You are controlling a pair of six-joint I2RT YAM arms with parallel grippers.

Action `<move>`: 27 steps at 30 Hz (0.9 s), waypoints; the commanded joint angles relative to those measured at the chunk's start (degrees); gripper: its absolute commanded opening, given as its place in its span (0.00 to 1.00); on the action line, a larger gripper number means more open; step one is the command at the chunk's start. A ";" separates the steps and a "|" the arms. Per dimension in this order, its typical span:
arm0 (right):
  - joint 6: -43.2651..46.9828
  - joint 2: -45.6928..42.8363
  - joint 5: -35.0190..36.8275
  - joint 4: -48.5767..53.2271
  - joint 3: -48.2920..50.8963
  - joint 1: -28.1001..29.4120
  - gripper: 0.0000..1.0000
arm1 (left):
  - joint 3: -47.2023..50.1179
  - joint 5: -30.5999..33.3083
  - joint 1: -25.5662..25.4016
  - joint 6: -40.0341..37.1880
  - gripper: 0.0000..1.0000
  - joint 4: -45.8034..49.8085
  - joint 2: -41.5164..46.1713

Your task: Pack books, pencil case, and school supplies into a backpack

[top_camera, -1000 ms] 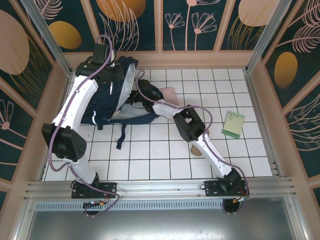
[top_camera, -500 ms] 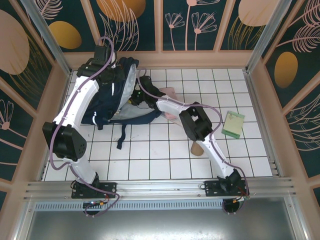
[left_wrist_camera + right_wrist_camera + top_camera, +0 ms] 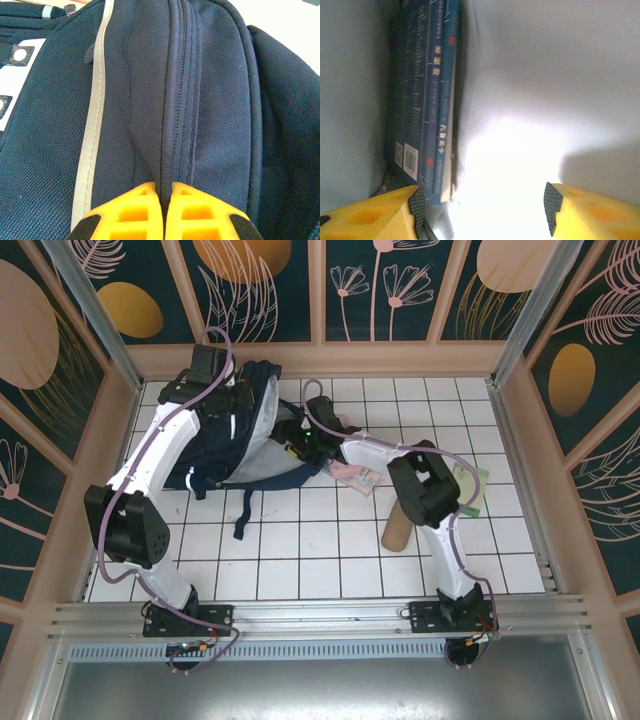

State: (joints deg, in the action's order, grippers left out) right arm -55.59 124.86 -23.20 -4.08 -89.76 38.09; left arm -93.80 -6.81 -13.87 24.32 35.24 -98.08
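Observation:
I need to open the fingers of my left gripper to let go of the fold of navy fabric beside the zip from between them, because books stand inside.
The navy backpack (image 3: 215, 455) lies at the back left with its mouth facing right. My left gripper (image 3: 218, 392) is shut on a fold of its navy fabric (image 3: 215, 100) beside the zip, holding the top edge up. My right gripper (image 3: 298, 437) is at the mouth, open, with nothing between its fingers. In the right wrist view, navy books (image 3: 420, 100) stand on edge against the left side of the pale grey lining (image 3: 545, 75), one with a white barcode label. A pale green piece (image 3: 472, 490) lies on the tiles at the right. I cannot tell whether the pink flat item (image 3: 350, 473) is the pencil case.
A brown cardboard tube (image 3: 397, 530) lies on the tiles beside my right forearm. Dark straps (image 3: 243, 510) trail from the backpack towards the near edge. Patterned walls close in the tiled floor on three sides.
My right arm has drawn back to the right, bringing its gripper from deeper in the backpack to the mouth with wider jaws. The tube came into sight. The left gripper has moved a little to the front and right.

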 commanded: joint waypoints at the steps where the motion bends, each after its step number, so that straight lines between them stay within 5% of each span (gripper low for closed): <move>1: 3.90 -8.75 3.87 2.11 6.29 -2.05 0.66 | 3.12 0.24 0.95 -0.14 0.00 -5.89 2.10; 12: 12.00 -30.47 13.64 11.45 26.42 -12.82 0.71 | 10.09 -4.90 0.97 1.08 0.14 -10.28 1.67; 18: 15.51 -37.38 20.90 18.50 33.28 -22.37 0.77 | 9.69 -9.92 0.82 3.55 0.57 -12.56 1.84; 23: 17.91 -41.21 23.81 20.33 39.01 -32.44 0.81 | 9.97 -12.34 -0.79 7.17 0.70 -15.60 2.37; 27: 19.80 -41.62 25.14 21.34 40.85 -40.57 0.84 | 8.08 -11.82 -4.53 8.39 0.72 -16.35 0.88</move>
State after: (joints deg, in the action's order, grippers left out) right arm -38.74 84.88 -0.97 14.41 -50.15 1.13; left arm -84.01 -16.80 -15.79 30.63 21.74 -96.79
